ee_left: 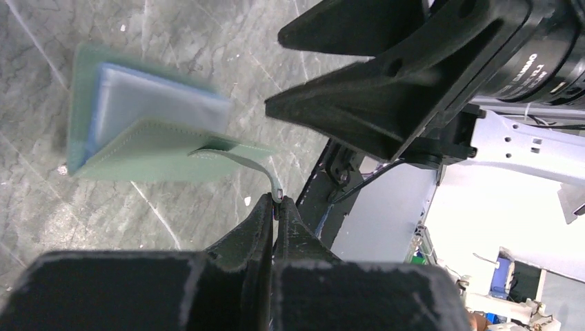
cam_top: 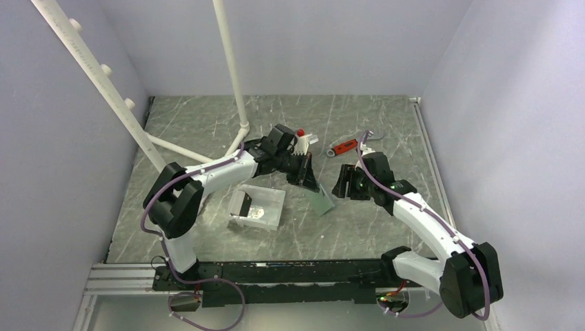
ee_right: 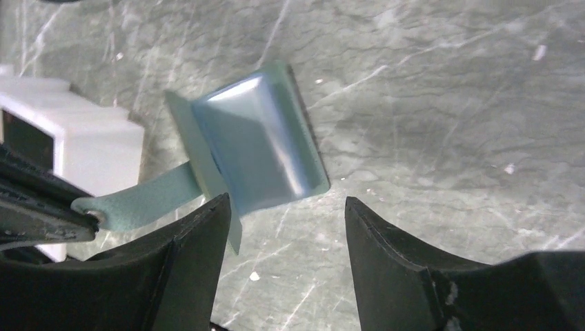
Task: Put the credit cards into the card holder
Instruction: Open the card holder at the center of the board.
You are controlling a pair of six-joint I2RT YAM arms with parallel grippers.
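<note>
Bare tabletop by the tray lies left in the top view, so my left gripper must next pull the strap there to open the card holder's raised flap, then release.
The card holder is a grey-green wallet hanging open above the tabletop, its translucent blue pockets showing. My left gripper is shut on the thin strap at the holder's edge and reaches in from the upper left in the top view. My right gripper stands open just in front of the card holder, with nothing between its fingers. In the top view it hovers to the holder's right. The credit cards are out of view.
A white tray sits just left of the holder, with something pale inside. A red-handled wrench lies behind the right gripper. A small red-capped item is behind the left wrist. White pipes rise at the back left.
</note>
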